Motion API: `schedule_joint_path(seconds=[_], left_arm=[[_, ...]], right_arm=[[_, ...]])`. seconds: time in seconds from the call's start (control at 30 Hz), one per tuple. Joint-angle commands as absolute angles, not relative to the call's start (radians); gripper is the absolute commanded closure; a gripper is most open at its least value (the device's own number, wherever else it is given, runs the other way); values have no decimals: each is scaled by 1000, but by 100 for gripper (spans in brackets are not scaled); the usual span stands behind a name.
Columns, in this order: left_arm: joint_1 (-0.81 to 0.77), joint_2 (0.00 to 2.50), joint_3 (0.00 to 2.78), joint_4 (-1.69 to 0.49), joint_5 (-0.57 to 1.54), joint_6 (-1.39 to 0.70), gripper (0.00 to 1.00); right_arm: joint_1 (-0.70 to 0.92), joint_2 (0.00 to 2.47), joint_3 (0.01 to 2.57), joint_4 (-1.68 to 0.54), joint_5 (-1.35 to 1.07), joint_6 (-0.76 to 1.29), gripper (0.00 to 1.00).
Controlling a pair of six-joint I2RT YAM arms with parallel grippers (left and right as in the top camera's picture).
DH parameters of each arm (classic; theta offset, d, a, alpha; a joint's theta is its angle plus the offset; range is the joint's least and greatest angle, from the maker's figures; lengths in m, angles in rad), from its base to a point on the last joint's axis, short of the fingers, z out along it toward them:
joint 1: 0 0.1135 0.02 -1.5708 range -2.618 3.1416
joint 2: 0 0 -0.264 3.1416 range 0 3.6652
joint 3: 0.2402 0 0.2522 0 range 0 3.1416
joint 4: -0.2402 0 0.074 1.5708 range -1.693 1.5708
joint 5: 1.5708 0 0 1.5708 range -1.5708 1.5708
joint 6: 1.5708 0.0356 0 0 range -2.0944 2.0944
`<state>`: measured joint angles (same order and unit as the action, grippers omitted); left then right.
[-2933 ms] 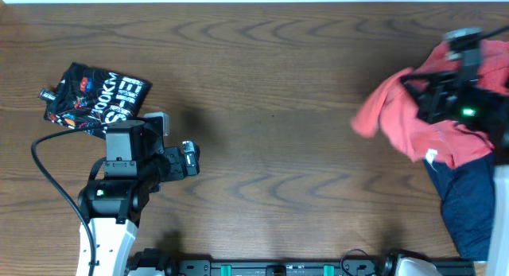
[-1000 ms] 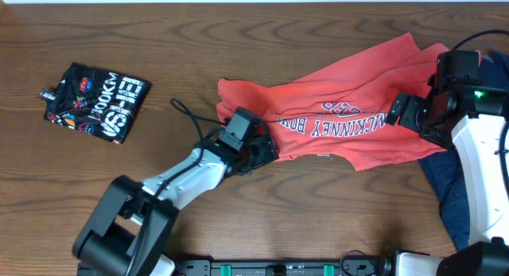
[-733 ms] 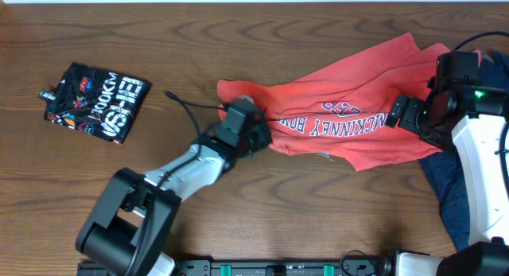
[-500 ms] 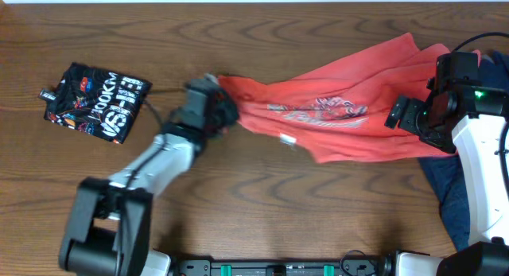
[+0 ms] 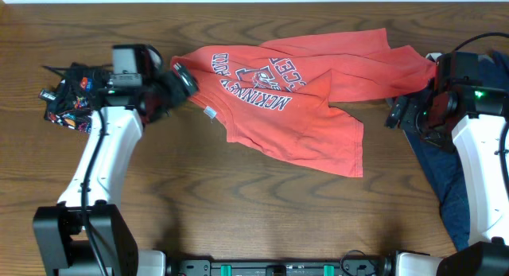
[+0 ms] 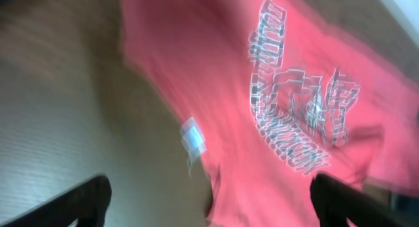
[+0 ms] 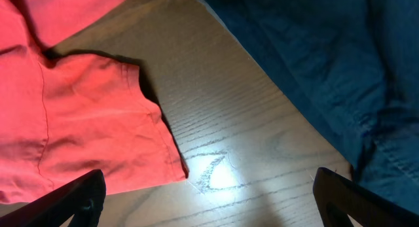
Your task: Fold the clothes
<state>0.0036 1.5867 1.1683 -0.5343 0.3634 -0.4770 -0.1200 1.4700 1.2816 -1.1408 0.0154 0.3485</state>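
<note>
My left gripper will next move back over the red shirt and then down onto the inner end of the near sleeve, because the sleeve sticks out at an angle.
The coral-red T-shirt (image 5: 306,125) lies spread on the table's far middle, its navy print (image 5: 254,73) facing up. My left gripper (image 5: 181,75) hovers at the shirt's left edge with its jaws wide and nothing between them. In the blurred left wrist view the shirt (image 6: 216,76) and its white label (image 6: 193,135) lie beyond the open left gripper (image 6: 211,204). My right gripper (image 5: 398,115) stands open beside the red shirt's right sleeve (image 7: 85,122). Bare wood and the red shirt's edge lie under the right gripper (image 7: 213,201). A dark navy shirt (image 5: 468,204) lies at the right edge.
A folded black shirt with white lettering (image 5: 67,109) sits at the far left, partly hidden under my left arm. The navy shirt (image 7: 327,57) fills the upper right of the right wrist view. The wooden table (image 5: 262,220) shows bare in front of the red shirt.
My left gripper pulled the red shirt leftward across the table, then opened off it. The shirt now lies flatter with its print up. The right arm has come down.
</note>
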Motion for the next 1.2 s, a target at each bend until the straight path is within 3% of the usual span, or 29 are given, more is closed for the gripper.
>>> schedule_joint_path(seconds=[0.0, 0.13, 0.5, 0.7, 0.93, 1.03, 1.17], left_arm=[[-84, 1588, 1164, -631, 491, -491, 2], [-233, 1588, 1130, -682, 489, -627, 2], [-639, 1724, 1029, -330, 428, -1057, 2], [-773, 1835, 1029, -219, 392, -1173, 2], [-820, 1940, 1029, -103, 276, -1228, 1], [-814, 1979, 1029, -41, 217, -1228, 17], [-809, 2004, 1029, 61, 215, -1228, 64]], right_arm=[[-125, 1464, 1288, -1142, 19, 350, 1], [-125, 1464, 1288, -1143, 18, 351, 1], [-125, 1464, 1288, -1164, 19, 350, 1], [-125, 1464, 1288, -1168, 19, 351, 1], [-125, 1464, 1288, -1172, 19, 351, 1], [-125, 1464, 1288, -1179, 18, 351, 1], [-125, 1464, 1288, -1179, 19, 351, 1]])
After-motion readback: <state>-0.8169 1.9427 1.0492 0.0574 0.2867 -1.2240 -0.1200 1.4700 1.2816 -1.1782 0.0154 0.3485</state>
